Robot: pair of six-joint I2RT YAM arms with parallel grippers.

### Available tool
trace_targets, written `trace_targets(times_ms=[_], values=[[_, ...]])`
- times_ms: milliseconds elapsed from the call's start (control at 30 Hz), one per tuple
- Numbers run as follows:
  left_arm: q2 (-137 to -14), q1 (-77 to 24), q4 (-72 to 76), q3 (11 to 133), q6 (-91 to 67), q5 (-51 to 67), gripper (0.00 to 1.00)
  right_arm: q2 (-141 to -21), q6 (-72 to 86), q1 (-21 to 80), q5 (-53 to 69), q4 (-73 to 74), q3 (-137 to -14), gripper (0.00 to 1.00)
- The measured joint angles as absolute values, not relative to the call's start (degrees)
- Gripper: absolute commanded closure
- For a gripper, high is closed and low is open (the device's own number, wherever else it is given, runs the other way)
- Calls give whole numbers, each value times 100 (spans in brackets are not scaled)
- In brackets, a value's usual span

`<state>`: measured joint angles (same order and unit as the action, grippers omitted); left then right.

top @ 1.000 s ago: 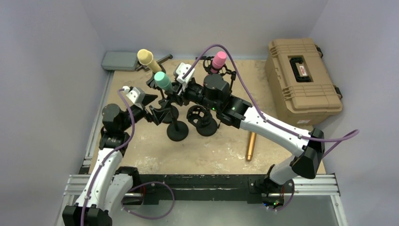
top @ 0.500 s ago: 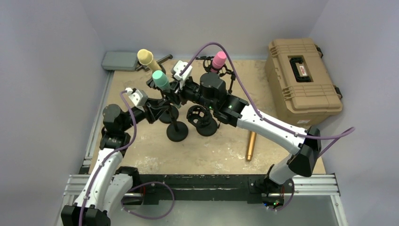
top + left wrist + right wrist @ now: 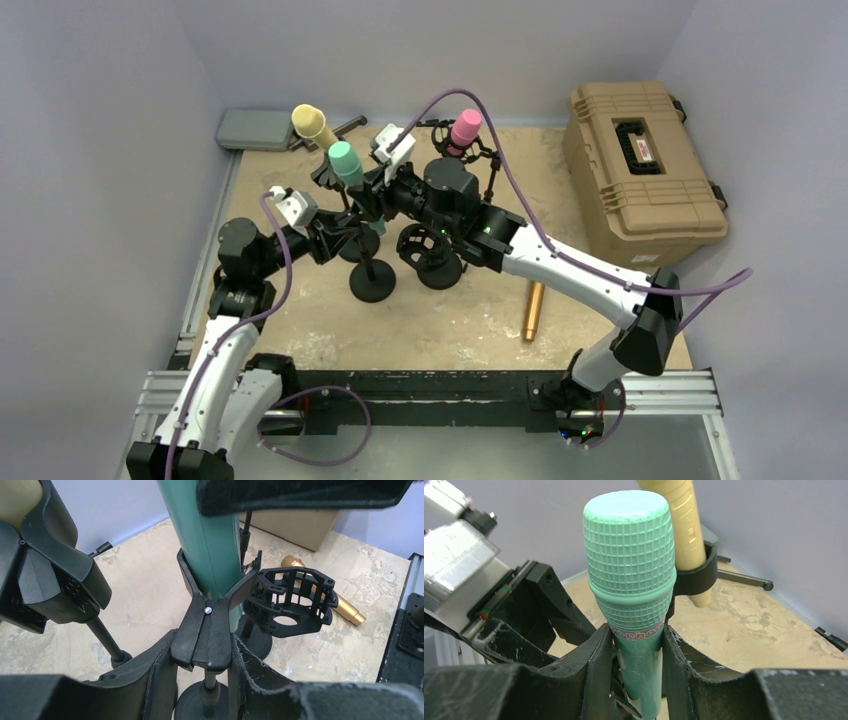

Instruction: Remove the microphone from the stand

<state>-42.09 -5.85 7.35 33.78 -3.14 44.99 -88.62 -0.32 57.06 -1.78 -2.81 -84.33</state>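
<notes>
Clear tabletop (image 3: 512, 302) beside the gold microphone is below my right gripper and to its right in the top view, so I should bring the green microphone (image 3: 345, 160) down there.
The green microphone (image 3: 345, 160) stands nearly upright in the spring clip (image 3: 205, 635) of a black stand (image 3: 372, 283). My right gripper (image 3: 638, 650) is shut on the microphone's handle just below the head (image 3: 629, 555). My left gripper (image 3: 202, 655) is shut on the clip's two handles, pinching them together. The clip's arms stand spread on either side of the green handle (image 3: 210, 545). In the top view the left gripper (image 3: 345, 225) comes in from the left and the right gripper (image 3: 365, 190) from the right, meeting at the stand.
A yellow microphone (image 3: 312, 122) and a pink one (image 3: 465, 127) sit in other stands at the back. An empty black shock mount (image 3: 425, 245) stands beside the green one's stand. A gold microphone (image 3: 534, 310) lies on the table, a tan case (image 3: 640, 170) at right, a grey box (image 3: 255, 128) back left.
My left gripper moved right onto the clip and went from open to shut on its handles. The green microphone shifted slightly upward with the right gripper.
</notes>
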Motion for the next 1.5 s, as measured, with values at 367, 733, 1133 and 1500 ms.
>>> trace_targets(times_ms=[367,733,1133,1500], values=[[-4359,-668,414,3601,-222,4536,94,-8694,242,5706,-1219,-23,-9679,100],[-4372,-720,19,3815,-237,4176,35,-6187,738,5706,-2204,989,-8361,100],[-3887,-720,-276,3815,-449,3704,8,-3726,2495,5704,-2989,3603,-6287,100],[-3140,-751,-681,3815,-473,2657,2,-4469,4230,5494,-2679,3957,-4869,100]])
